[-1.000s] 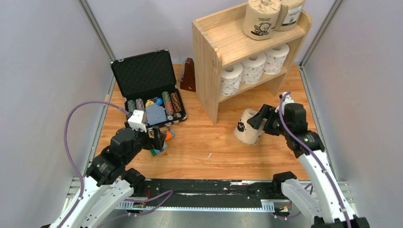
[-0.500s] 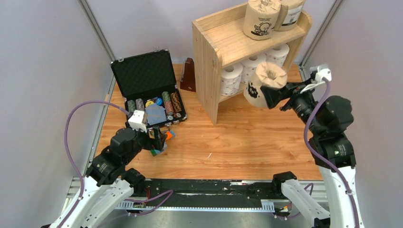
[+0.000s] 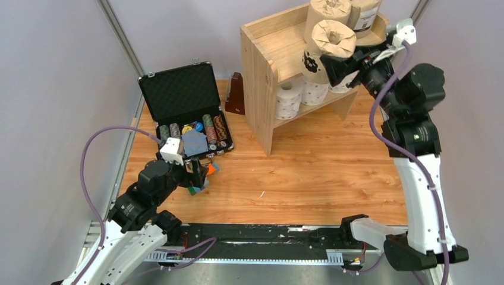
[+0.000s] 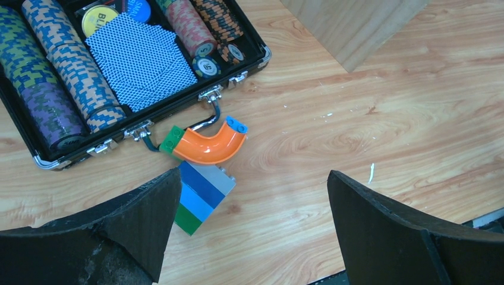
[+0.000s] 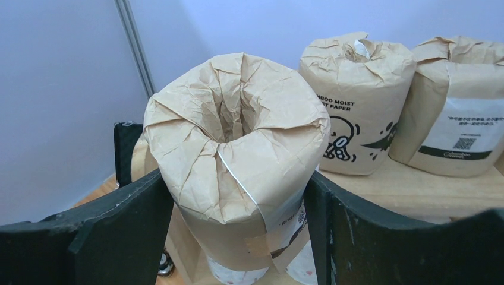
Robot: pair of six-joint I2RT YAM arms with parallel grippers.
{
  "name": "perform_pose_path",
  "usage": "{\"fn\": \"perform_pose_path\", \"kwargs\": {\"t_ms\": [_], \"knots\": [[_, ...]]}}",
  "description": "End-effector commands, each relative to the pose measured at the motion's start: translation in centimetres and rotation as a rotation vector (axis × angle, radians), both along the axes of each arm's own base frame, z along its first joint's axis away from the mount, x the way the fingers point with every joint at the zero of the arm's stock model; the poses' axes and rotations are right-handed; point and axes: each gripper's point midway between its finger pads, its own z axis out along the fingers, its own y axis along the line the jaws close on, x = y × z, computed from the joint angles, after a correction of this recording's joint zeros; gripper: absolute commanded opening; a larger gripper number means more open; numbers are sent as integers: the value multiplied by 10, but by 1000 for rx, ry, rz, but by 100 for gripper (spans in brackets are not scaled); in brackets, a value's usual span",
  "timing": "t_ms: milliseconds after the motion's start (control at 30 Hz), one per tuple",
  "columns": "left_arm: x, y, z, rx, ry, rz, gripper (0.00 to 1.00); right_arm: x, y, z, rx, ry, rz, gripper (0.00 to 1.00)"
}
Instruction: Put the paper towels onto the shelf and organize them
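Note:
My right gripper will next move outward and to the left in the overhead view, onto the shelf top [image 3: 286,48] next to the cartoon-print roll. The space there is free.
My right gripper [image 3: 334,59] [image 5: 238,219] is shut on a tan kraft paper towel roll [image 3: 327,48] [image 5: 238,148] and holds it upright in the air, just in front of the top of the pine shelf [image 3: 261,65]. Two more kraft rolls stand on the shelf top, one [image 3: 324,12] [image 5: 353,101] with a cartoon print, one [image 3: 364,15] [image 5: 454,107] to its right. White dotted rolls [image 3: 289,98] stand on the lower tier, partly hidden behind the held roll. My left gripper [image 3: 199,174] [image 4: 252,222] is open and empty, low over the table.
An open black case [image 3: 184,113] [image 4: 35,160] with striped poker-chip stacks and blue cards lies at the left. Toy bricks, one orange and curved [image 4: 208,142], one blue-green [image 4: 199,196], lie by my left gripper. A brown wedge [image 3: 236,95] stands left of the shelf.
My right arm lifted the kraft roll from the table beside the shelf up to the height of the shelf top and moved it back toward it. The left arm has not moved.

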Motion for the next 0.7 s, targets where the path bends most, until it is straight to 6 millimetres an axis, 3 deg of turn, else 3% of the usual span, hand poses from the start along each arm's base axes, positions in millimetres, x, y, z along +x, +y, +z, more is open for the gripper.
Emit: {"fn": "perform_pose_path", "kwargs": {"t_ms": [0, 467, 667], "knots": [[5, 2, 7, -3, -30, 20, 100, 9, 9, 42, 13, -143, 39, 63], [6, 10, 8, 5, -32, 65, 100, 74, 53, 34, -17, -121, 59, 67], [6, 12, 8, 3, -35, 75, 100, 95, 71, 23, -33, -90, 45, 77]]}}
